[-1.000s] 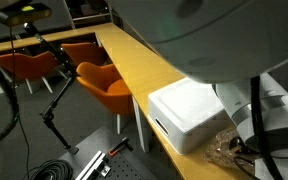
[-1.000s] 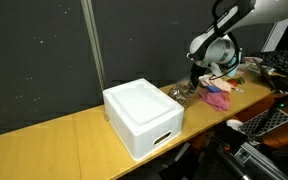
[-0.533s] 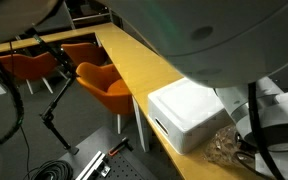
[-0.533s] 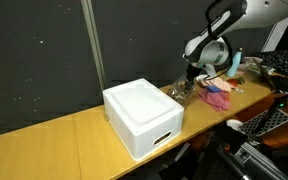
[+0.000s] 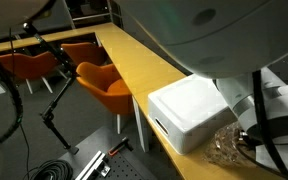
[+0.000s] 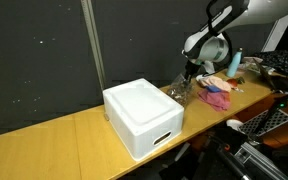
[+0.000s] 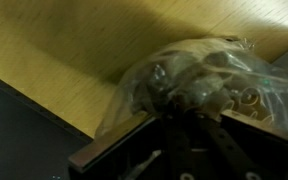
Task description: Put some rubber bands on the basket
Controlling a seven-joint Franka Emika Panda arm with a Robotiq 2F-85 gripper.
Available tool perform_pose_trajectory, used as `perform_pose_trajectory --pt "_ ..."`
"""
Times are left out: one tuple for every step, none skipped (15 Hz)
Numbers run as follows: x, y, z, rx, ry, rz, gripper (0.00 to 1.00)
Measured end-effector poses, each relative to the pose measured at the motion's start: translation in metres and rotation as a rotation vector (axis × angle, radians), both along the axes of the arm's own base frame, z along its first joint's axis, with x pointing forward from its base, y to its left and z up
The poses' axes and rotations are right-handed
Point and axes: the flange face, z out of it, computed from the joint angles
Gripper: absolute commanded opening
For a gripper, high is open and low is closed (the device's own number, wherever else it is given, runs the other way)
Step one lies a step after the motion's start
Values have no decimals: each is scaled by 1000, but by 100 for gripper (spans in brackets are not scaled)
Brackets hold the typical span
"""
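My gripper next rises out of the clear bag [image 6: 182,92], moves across over the basket's white top [image 6: 144,96], goes down and lets go of the rubber bands there, because that top is empty.
The basket [image 6: 142,115] is a large white bin with a dark handle slot, standing on the wooden table [image 6: 54,150]; it also shows close to the table edge [image 5: 189,115]. Beside it lies a clear crinkled bag [image 6: 182,92], [image 5: 222,150]. In the wrist view the bag [image 7: 229,60] holds tan-brown rubber bands [image 7: 184,85]. My gripper [image 7: 184,112] reaches down into the bag, its dark fingers drawn close together on the rubber bands. It hangs just over the bag in both exterior views [image 6: 189,75], [image 5: 244,140], apart from the basket.
A pink object [image 6: 217,97] lies just beyond the bag. Orange chairs [image 5: 109,85] and a stand [image 5: 54,112] are below the table's long edge. A dark curtain [image 6: 44,50] backs the table. My arm fills much of an exterior view [image 5: 214,35].
The gripper has moved a little sideways in the bag and its fingers have closed from wide open to nearly together. The basket has not moved.
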Motion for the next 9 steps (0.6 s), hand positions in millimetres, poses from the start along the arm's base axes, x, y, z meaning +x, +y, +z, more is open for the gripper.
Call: perform_pose_trajectory --pt "0 -1 6 -5 3 -22 1" --pt "1 -2 16 -16 8 -48 1" --pt "1 -2 27 -28 17 -72 1" --pt "2 -3 41 -41 27 -94 1" --pt "3 -2 58 -53 38 -114 1" --pt "5 -1 75 -63 48 -130 1" --pt "6 2 93 -70 55 -143 1" --pt "9 5 110 -78 61 -153 1" --pt "11 9 127 -81 68 -162 1"
